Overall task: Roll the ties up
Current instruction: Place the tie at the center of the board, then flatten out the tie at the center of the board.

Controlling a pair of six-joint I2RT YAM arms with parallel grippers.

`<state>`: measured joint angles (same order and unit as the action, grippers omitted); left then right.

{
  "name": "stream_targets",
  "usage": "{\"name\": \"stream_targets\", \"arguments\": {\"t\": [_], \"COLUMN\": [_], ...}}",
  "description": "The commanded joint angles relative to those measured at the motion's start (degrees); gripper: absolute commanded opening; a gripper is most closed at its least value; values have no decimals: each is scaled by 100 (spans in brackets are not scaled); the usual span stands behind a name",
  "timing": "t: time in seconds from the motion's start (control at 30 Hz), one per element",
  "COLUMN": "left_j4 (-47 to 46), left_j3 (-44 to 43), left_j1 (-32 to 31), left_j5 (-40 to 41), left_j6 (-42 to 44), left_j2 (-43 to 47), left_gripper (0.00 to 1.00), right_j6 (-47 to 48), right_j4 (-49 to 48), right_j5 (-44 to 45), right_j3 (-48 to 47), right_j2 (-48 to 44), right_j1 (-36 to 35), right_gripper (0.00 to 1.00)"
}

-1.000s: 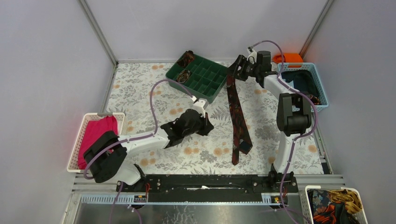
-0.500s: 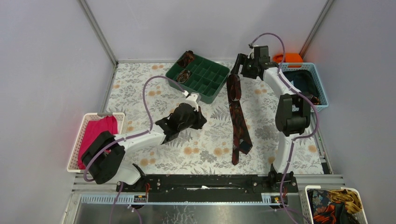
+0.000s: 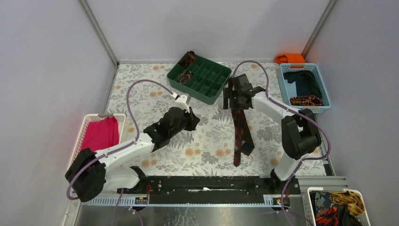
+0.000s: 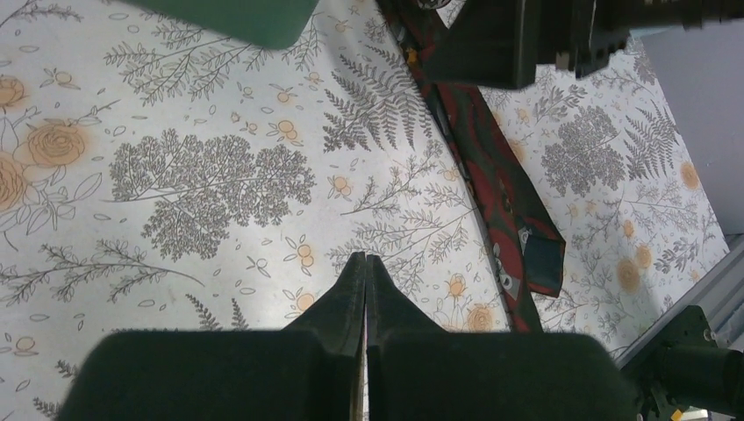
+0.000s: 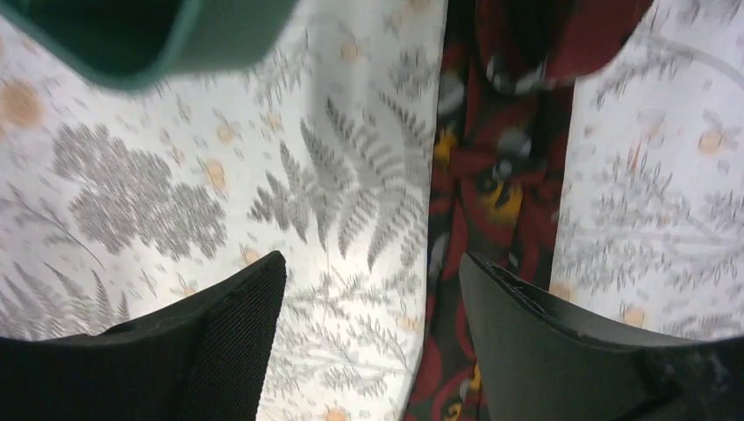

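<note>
My right gripper should next move back and to the right in its wrist view, then down astride the tie's middle part (image 3: pixel 239 116) (image 5: pixel 491 232), because the tie is under one finger.
One dark maroon tie (image 3: pixel 241 128) with red-orange patterning lies flat as a long strip down the middle-right of the table, wide end nearest the arms. My right gripper (image 3: pixel 230 100) is open just above its far, folded end. In the right wrist view the tie (image 5: pixel 491 175) runs under the right finger (image 5: pixel 561 351), and the gripper (image 5: pixel 373 263) is empty. My left gripper (image 3: pixel 192 121) is shut and empty over bare cloth left of the tie. The left wrist view shows its closed tips (image 4: pixel 365 263) and the tie (image 4: pixel 491 175). Two coiled ties (image 3: pixel 187 59) sit in the green tray (image 3: pixel 207 80).
A blue basket (image 3: pixel 287 82) at the back right holds navy cloth and a patterned piece, with an orange object (image 3: pixel 291 58) behind it. A white basket (image 3: pixel 77 146) with pink-red cloth is at the left. A basket (image 3: pixel 336 207) of patterned fabric stands at the near right.
My right gripper let the tie's far end drop folded over, came down and back toward me, and now hovers open over that end. The left arm drew back left.
</note>
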<state>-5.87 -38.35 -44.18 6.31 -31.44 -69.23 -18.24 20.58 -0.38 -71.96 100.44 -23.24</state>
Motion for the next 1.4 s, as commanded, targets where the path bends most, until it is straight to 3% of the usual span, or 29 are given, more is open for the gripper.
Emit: {"name": "stream_targets", "arguments": {"t": [0.0, 0.2, 0.57, 0.63, 0.73, 0.9, 1.13, 1.37], "left_j4": [54, 84, 177, 155, 166, 123, 43, 179], "left_j3": [278, 477, 628, 675, 712, 745, 759, 745], "left_j1": [33, 34, 33, 33, 34, 33, 33, 39], "left_j5": [64, 37, 91, 80, 93, 48, -134, -79], "left_j6": [-96, -157, -179, -190, -181, -176, -279, -338], "left_j2": [287, 588, 876, 910, 908, 873, 836, 1083], "left_gripper": [0, 0, 0, 0, 0, 0, 0, 0], "right_j6": [-252, -120, -159, -156, -183, -281, -744, -1114], "right_j4": [259, 467, 256, 271, 238, 204, 451, 978], "right_j5": [972, 1764, 1536, 1599, 1438, 986, 518, 184], "right_j3": [459, 563, 568, 633, 937, 1475, 1718, 1619], "right_j2": [-436, -142, 736, 792, 673, 440, -20, 229], "right_j1": [-128, -128, -127, -125, -123, -229, -1309, -3111], "right_gripper": [81, 85, 83, 77, 44, 26, 12, 8]}}
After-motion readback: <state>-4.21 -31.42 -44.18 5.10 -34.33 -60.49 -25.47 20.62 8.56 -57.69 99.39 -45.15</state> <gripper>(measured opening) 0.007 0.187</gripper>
